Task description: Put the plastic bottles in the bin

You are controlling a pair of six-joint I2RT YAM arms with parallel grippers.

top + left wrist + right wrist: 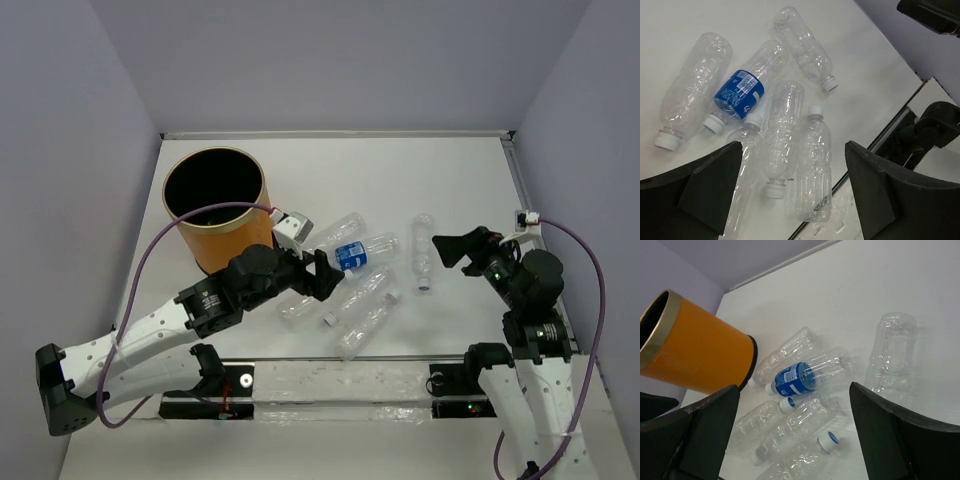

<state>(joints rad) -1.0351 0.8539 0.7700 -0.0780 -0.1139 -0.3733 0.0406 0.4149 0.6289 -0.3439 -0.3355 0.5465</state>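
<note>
The clear bottle below the blue-label one is nearest to the open fingers, so I should next lower my left gripper onto it, toward the left in the left wrist view.
The orange bin [232, 238] stands upright at the back left, and its black inside looks empty. Several clear plastic bottles [365, 290] lie in a loose heap on the white table right of it. One has a blue label [349, 255]. One bottle [423, 252] lies apart to the right. My left gripper [325, 272] is open and empty, high above the heap's left side. In the left wrist view it [792, 150] hovers over several bottles [782, 130]. My right gripper [452, 250] is open and empty, beside the lone bottle. The right wrist view shows the bin [700, 355] and the blue-label bottle [795, 377].
A clear strip [330, 380] runs along the table's near edge between the arm bases. Grey walls close the table at the back and both sides. A purple cable [150, 255] loops from the left arm past the bin.
</note>
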